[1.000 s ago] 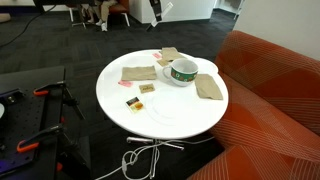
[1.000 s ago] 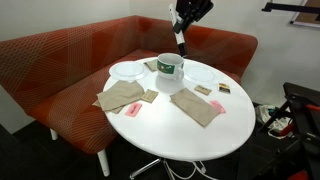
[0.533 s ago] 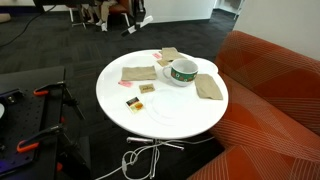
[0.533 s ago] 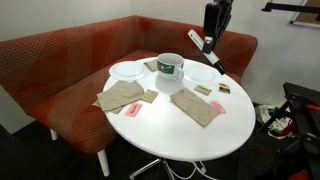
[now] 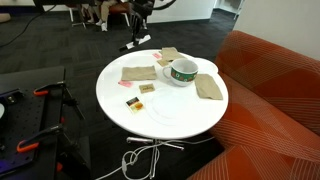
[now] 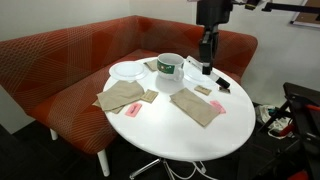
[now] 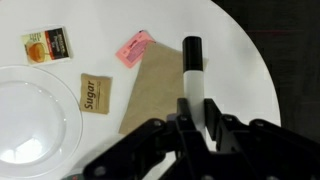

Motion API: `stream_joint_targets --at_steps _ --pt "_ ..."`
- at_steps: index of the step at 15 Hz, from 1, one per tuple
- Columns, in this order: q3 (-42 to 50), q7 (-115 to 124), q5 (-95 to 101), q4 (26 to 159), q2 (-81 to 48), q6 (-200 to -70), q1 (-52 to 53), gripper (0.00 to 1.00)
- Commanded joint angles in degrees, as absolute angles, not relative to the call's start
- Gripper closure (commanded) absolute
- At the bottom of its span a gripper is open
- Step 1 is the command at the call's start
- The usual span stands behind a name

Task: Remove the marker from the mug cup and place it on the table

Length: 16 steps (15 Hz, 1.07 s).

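Observation:
My gripper holds the marker and needs to lower it past the brown napkin onto that patch near the mug, since there is bare table beside the napkin.
My gripper is shut on the marker, a white stick with a black cap that points away from me. In both exterior views the gripper holds the marker in the air above the edge of the round white table, apart from the mug. The white mug cup with a green band stands upright on the table. In the wrist view the marker hangs over a brown napkin and the bare table top.
Brown napkins, clear plates, a sugar packet, a pink packet and a tea packet lie on the table. A red sofa curves round it. Cables lie on the floor.
My gripper has carried the marker away from above the mug, sideways and down toward the table's edge. The mug has not moved.

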State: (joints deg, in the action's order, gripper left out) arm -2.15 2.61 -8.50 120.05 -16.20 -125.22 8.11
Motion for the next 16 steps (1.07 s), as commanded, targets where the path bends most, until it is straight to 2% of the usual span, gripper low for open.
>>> stream_joint_targets --at_steps 1,16 --pt "-3.7 2.95 -5.54 113.37 -21.13 -121.22 7.83 0.95" --pt "-4.38 3.5 3.53 91.34 -41.76 -118.42 11.83 0.95"
